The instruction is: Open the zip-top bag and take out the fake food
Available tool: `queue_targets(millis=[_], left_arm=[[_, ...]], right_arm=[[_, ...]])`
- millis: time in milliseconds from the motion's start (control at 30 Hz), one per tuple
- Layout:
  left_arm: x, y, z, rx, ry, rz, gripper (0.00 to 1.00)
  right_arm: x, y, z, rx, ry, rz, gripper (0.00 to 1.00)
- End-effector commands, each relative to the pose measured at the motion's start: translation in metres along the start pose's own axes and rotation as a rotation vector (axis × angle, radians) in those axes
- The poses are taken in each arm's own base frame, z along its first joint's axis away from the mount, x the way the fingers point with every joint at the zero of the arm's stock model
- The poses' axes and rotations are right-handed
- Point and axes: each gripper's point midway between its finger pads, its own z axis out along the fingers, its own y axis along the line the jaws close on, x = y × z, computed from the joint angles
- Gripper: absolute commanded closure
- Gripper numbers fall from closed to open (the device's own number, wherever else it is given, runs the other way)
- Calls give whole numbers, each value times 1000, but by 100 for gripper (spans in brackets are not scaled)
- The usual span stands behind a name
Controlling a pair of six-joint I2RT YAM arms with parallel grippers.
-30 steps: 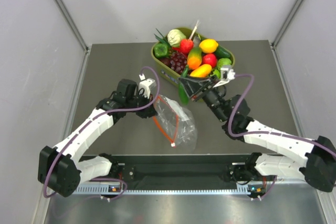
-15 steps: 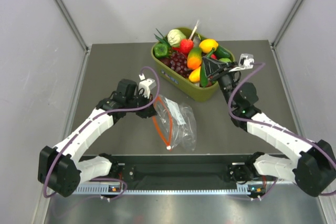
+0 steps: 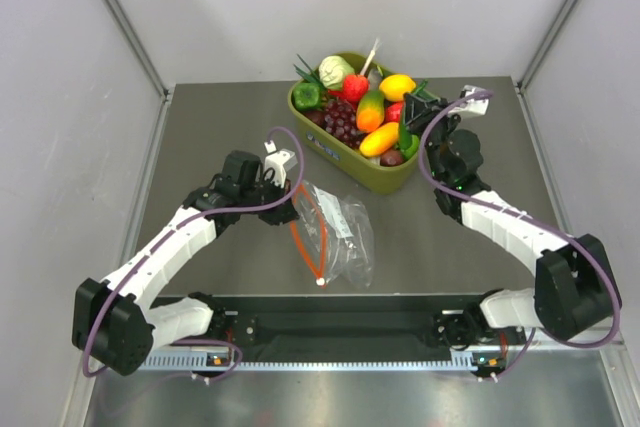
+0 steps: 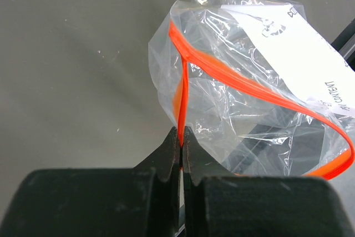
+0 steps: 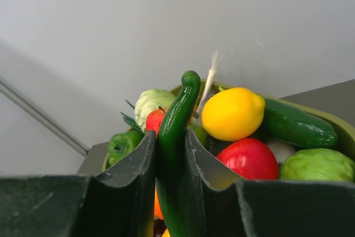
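I should use my right gripper next to lower the long green pepper [image 5: 176,115] to the end of the tub beside the red fruit and let go of it among the other food.
The zip-top bag [image 3: 338,235] lies crumpled on the table, clear with a white label [image 4: 299,59]. Its orange zip strip [image 4: 184,90] gapes open, and no food shows inside. My left gripper [image 4: 182,137] [image 3: 285,202] is shut on the far end of that strip. My right gripper [image 5: 171,137] [image 3: 410,119] is shut on a long green pepper [image 5: 176,115], held over the right end of the olive tub [image 3: 385,175]. In the tub sits more fake food: a yellow lemon [image 5: 233,114], a red fruit [image 5: 249,158] and an orange-and-green fruit [image 3: 371,109].
The tub also holds purple grapes [image 3: 340,119], a pale cabbage [image 3: 335,71], a green bell pepper [image 3: 306,95] and a cucumber [image 5: 297,126]. Grey walls close in the table on both sides and at the back. A black rail [image 3: 340,327] runs along the near edge.
My right arm has carried the green pepper from beside the bag forward and to the right, over the tub. The left gripper has kept its grip and place; the bag has settled slightly.
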Motion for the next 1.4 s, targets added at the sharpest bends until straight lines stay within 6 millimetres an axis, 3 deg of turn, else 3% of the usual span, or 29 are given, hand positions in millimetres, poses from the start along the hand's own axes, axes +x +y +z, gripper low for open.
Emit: queue_targets(millis=[0, 367, 600, 800, 900, 933, 1133, 1367], left_arm=[[-13, 0, -2, 0, -35, 33, 100], [-12, 2, -1, -10, -31, 31, 100], [-11, 3, 1, -12, -23, 29, 100], [-10, 4, 2, -11, -16, 25, 100], [-10, 3, 2, -10, -17, 26, 100], [-10, 4, 2, -11, -17, 25, 100], [-10, 3, 1, -10, -18, 27, 100], [-11, 3, 1, -12, -21, 28, 100]], right_arm=[[-23, -8, 12, 33, -77, 8, 100], [12, -44, 23, 69, -36, 75, 100], [36, -76, 11, 191, -11, 104, 100], [42, -84, 3, 223, 5, 90, 98], [42, -80, 4, 205, 18, 83, 79], [40, -78, 4, 199, 15, 81, 67], [27, -71, 1, 173, 0, 55, 35], [-1, -63, -15, 150, -53, 28, 28]])
